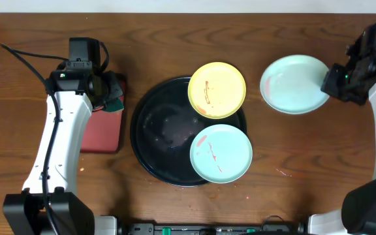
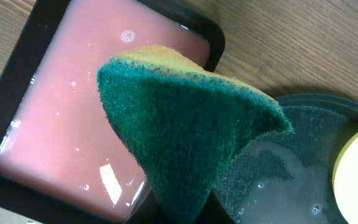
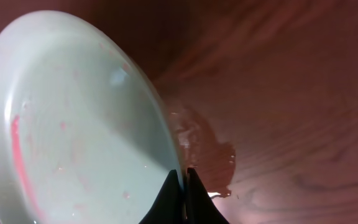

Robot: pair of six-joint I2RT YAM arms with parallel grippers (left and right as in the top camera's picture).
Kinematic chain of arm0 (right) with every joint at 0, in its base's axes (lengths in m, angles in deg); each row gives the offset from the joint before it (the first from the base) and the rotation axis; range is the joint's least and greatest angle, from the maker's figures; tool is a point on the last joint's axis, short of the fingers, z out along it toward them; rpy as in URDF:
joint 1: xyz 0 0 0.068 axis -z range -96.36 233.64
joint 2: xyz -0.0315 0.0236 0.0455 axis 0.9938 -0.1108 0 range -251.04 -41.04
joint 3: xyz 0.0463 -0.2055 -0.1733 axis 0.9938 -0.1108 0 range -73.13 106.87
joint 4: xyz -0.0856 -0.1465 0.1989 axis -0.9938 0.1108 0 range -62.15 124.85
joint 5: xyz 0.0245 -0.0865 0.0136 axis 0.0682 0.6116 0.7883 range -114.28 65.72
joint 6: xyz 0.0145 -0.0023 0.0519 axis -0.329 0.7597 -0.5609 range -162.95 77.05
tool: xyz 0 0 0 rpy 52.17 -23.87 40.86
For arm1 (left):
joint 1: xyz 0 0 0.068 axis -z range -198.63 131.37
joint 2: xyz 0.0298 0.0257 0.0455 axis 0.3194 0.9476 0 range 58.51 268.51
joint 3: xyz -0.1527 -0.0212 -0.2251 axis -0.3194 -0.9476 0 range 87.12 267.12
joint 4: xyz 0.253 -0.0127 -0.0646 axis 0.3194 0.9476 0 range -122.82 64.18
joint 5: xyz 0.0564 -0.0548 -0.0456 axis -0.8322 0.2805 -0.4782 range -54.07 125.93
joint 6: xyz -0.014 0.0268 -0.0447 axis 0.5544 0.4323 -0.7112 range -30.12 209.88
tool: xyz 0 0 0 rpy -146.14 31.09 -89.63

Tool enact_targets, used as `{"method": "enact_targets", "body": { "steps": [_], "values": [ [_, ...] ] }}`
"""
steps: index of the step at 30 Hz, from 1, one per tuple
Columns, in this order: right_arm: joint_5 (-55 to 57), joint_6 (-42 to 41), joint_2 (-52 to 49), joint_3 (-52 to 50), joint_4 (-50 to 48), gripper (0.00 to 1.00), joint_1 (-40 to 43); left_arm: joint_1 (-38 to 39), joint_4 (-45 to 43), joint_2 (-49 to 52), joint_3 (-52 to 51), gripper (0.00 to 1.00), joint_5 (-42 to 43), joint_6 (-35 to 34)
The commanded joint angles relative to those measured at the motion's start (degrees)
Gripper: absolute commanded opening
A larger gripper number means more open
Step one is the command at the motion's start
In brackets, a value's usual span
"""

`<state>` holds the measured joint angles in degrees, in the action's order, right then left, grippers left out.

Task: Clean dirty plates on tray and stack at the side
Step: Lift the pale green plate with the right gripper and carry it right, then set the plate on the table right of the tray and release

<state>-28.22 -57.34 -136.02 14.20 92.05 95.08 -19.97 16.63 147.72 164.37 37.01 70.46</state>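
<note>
The clear wood beside the black tray lies below and back. My right gripper next carries the held plate back, lowers it and releases its rim there.
A yellow plate (image 1: 217, 89) with reddish smears and a pale blue plate (image 1: 220, 153) with smears lie on the right side of the black round tray (image 1: 154, 127). A third pale blue plate (image 1: 294, 83) is to the right of the tray over the table. My right gripper (image 1: 331, 81) is shut on its right rim; the wrist view shows my right fingers (image 3: 183, 179) pinching the plate's rim (image 3: 73, 124). My left gripper (image 1: 113, 94) is shut on a green and yellow sponge (image 2: 179, 127) above the pink tray's right edge.
A pink rectangular dark-rimmed tray (image 1: 103, 130) holding pink liquid (image 2: 73, 118) lies left of the black tray. A small wet patch (image 3: 207, 155) shows on the wood under the held plate. Cables trail at the far left.
</note>
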Motion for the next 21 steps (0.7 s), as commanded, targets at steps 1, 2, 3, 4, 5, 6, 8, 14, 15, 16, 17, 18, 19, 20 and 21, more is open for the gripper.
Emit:
{"method": "enact_targets", "body": {
  "steps": [1,2,3,4,5,6,8,14,15,16,17,18,19,20,21],
  "values": [
    [0.94,0.76,-0.09,-5.29,-1.92,0.01,0.24,-0.26,-0.04,0.5,-0.44,0.07,-0.72,0.94],
    [0.9,0.74,-0.09,-7.15,-3.13,0.01,0.24,-0.26,-0.04,0.5,-0.44,0.08,-0.72,0.94],
    [0.92,0.74,-0.09,-8.9,-4.31,0.01,0.26,-0.26,-0.02,0.5,-0.44,0.08,-0.72,0.94],
    [0.92,0.74,-0.09,-10.73,-5.66,0.01,0.26,-0.26,-0.04,0.5,-0.44,0.08,-0.72,0.94],
    [0.94,0.74,-0.09,-12.2,-6.71,0.01,0.26,-0.26,-0.04,0.5,-0.44,0.07,-0.72,0.94],
    [0.92,0.74,-0.09,-13.33,-7.61,0.01,0.26,-0.26,-0.04,0.5,-0.44,0.08,-0.72,0.94],
    [0.92,0.72,-0.09,-15.85,-9.7,0.01,0.26,-0.26,-0.04,0.5,-0.44,0.08,-0.72,0.94],
    [1.25,0.74,-0.09,-20.92,-15.04,0.01,0.24,-0.26,-0.09,0.5,-0.44,0.08,-0.72,0.94],
    [1.62,0.72,-0.09,-21.57,-15.72,0.02,0.24,-0.26,-0.09,0.5,-0.44,0.08,-0.72,0.94],
    [2.29,0.72,-0.09,-22.29,-16.31,0.02,0.24,-0.26,-0.2,0.5,-0.44,0.07,-0.72,0.94],
    [2.69,0.74,-0.09,-22.82,-16.72,0.02,0.24,-0.26,-0.22,0.5,-0.44,0.08,-0.72,0.94],
    [3.26,0.74,-0.09,-23.32,-17.07,0.01,0.24,-0.26,-0.22,0.5,-0.44,0.08,-0.72,0.94],
    [3.82,0.74,-0.09,-23.71,-17.11,0.01,0.24,-0.26,-0.22,0.5,-0.44,0.07,-0.72,0.94],
    [4.31,0.74,-0.09,-24.0,-17.09,0.02,0.24,-0.26,-0.22,0.5,-0.44,0.07,-0.72,0.94],
    [4.81,0.72,-0.09,-24.24,-17.03,0.02,0.24,-0.26,-0.22,0.5,-0.44,0.07,-0.72,0.94]
  ]
}}
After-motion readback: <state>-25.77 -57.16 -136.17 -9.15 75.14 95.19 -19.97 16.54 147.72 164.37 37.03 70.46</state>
